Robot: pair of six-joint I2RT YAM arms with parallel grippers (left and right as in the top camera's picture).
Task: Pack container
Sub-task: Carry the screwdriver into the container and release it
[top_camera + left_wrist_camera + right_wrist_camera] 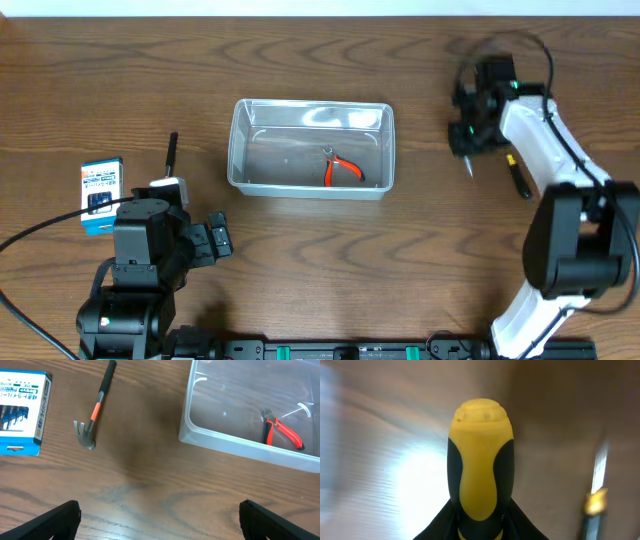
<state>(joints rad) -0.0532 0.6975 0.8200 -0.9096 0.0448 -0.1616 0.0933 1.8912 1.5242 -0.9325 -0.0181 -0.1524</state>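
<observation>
My right gripper will next swing and turn to the left in the overhead view. Then it will lower the screwdriver into the container over the pliers (342, 163), where there is still room.
The clear plastic container (238, 150) stands mid-table with red-handled pliers (341, 170) inside; both also show in the left wrist view, the container (235, 445) and the pliers (281, 433). My right gripper (472, 128) is at the far right, beyond the container's right end, shut on a yellow-and-black screwdriver handle (480, 450) that fills the right wrist view between the jaws (480, 515). My left gripper (214, 243) is open and empty over bare wood near the front left (160, 512).
A small hammer (171, 152) with a black-and-orange handle (95, 410) lies left of the container. A blue-and-white box (101, 190) lies at the far left (20, 412). A second dark screwdriver (519, 178) lies on the table by the right arm (594, 502).
</observation>
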